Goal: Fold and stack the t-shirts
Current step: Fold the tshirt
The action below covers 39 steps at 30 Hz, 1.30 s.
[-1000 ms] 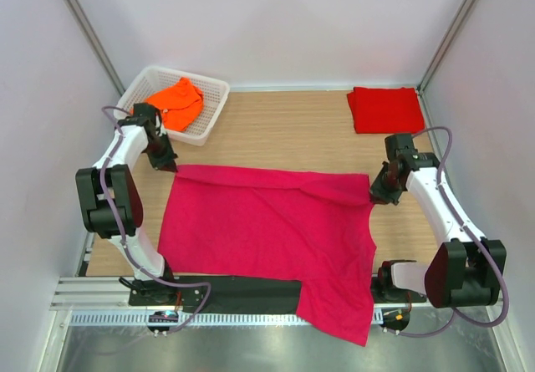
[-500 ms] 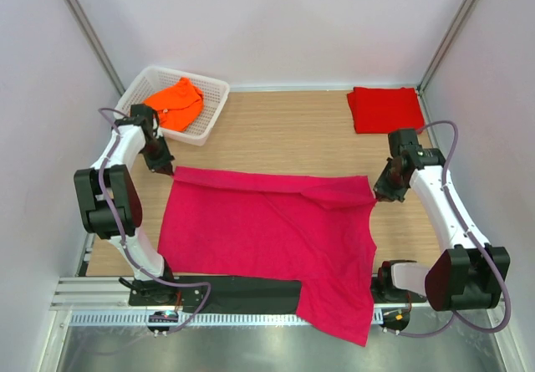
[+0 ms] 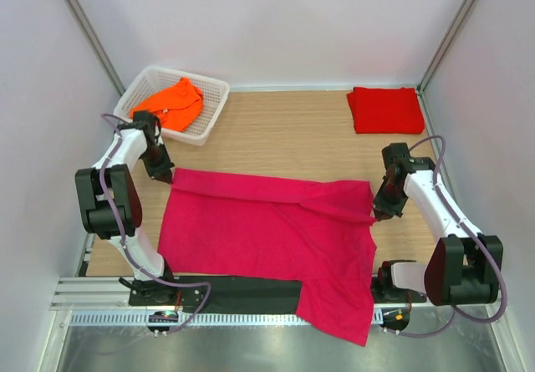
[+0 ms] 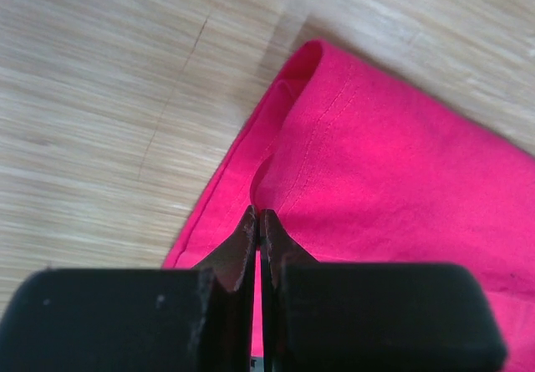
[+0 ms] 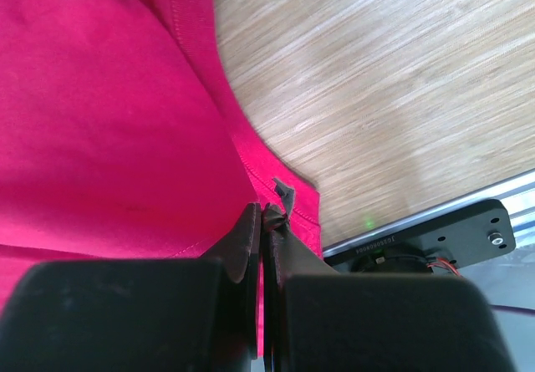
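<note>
The folded piece of cloth already lies across the pink shirt's body, so next my right gripper will lower slightly, ease back along the pink shirt's side edge (image 3: 373, 221) and release the hem.
The magenta-pink t-shirt (image 3: 267, 230) lies spread across the middle of the table, its near right part hanging over the front rail. My left gripper (image 3: 165, 175) is shut on its far left corner; the left wrist view shows the tips (image 4: 259, 217) pinching the hem of the pink cloth (image 4: 401, 180). My right gripper (image 3: 380, 213) is shut on its right edge; the right wrist view shows the tips (image 5: 266, 213) pinching the pink cloth (image 5: 100, 121). The red t-shirt (image 3: 386, 109) lies folded at the far right. The orange t-shirt (image 3: 171, 102) lies crumpled in the basket.
A white lattice basket (image 3: 213, 104) stands at the far left corner. Bare wooden table (image 3: 284, 129) shows between the basket and the red shirt. A metal rail (image 3: 251, 318) runs along the near edge; its black mount (image 5: 435, 238) shows in the right wrist view.
Both grippers have moved toward the near side with the pink shirt's far edge. The right one came further, and the far right corner now lies folded over the shirt.
</note>
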Tool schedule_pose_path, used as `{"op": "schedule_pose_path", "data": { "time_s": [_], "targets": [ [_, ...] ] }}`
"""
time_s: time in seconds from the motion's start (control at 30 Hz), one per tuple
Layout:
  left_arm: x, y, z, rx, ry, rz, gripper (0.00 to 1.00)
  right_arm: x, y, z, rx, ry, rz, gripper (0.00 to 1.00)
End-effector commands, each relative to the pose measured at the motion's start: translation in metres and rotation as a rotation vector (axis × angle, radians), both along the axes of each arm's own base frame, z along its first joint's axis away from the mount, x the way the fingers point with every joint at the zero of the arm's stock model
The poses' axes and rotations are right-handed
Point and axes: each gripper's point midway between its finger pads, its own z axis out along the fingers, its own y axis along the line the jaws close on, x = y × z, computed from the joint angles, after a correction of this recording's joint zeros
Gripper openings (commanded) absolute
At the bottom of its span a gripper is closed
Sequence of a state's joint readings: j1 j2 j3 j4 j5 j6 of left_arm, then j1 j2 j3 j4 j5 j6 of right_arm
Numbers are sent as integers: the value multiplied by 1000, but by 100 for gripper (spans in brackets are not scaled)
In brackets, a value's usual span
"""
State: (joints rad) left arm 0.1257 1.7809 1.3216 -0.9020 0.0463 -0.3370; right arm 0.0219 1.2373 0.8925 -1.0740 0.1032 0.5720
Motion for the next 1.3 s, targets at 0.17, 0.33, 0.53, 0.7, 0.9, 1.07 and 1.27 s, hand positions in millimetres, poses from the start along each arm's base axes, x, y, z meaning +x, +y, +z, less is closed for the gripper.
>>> {"op": "schedule_pose_path", "data": {
  "time_s": [0.17,0.33,0.53,0.7,0.9,1.07,1.27],
  "targets": [
    [-13,6,-10,30,32,40,0,-1,-4,-14,-16,50,16,1],
    [-10,10,-13,55,39,51,0,-10,3,-24,24,115,10,1],
    [-6,13,-16,67,42,55,0,-13,4,-27,29,117,8,1],
    [-9,17,-23,83,64,56,0,-16,7,-30,50,134,15,1],
    [-9,19,-26,96,70,57,0,-18,6,-26,46,139,11,1],
    [-9,20,-32,102,86,62,0,-27,13,-31,86,170,21,3],
    [-11,18,-21,95,76,78,30,-11,24,-14,147,102,53,37]
  ]
}}
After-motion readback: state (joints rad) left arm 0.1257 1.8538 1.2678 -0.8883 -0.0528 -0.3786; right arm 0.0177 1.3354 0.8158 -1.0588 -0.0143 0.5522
